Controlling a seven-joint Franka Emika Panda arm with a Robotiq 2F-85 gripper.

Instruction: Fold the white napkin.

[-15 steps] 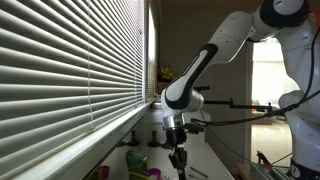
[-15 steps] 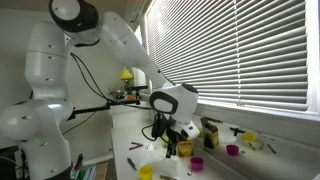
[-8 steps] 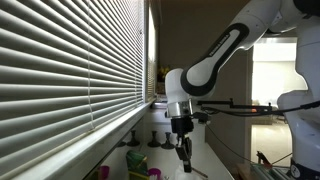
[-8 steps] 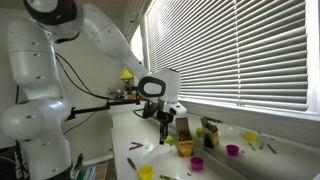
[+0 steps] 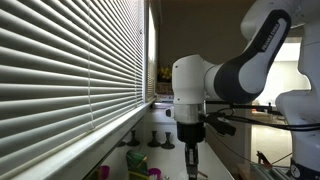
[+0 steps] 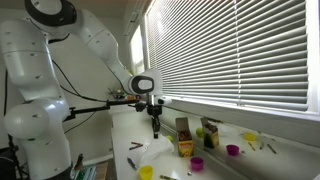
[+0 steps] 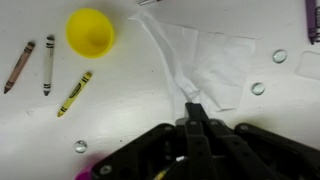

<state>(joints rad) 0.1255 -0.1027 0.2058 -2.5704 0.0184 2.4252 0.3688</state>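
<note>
The gripper moves down and toward the top of the wrist view next, over the napkin's flat part (image 7: 208,55), and releases, because the pinched edge still stands raised.
The white napkin (image 7: 205,62) lies on the white table in the wrist view. One edge of it is drawn up into a ridge that runs down to my fingertips. My gripper (image 7: 195,108) is shut on that edge, jaws pressed together. In both exterior views the gripper (image 5: 192,160) (image 6: 155,128) hangs straight down over the table by the window. The napkin itself is plain to see in the second exterior view, just below the gripper.
A yellow cup (image 7: 90,30) and three crayons (image 7: 47,64) lie left of the napkin. Small clear round bits (image 7: 258,88) lie to its right. More cups (image 6: 197,163), a box (image 6: 184,135) and window blinds (image 6: 240,50) border the table.
The arm has swung along the table beside the window. The gripper has risen a little and now hangs straight down, still shut.
</note>
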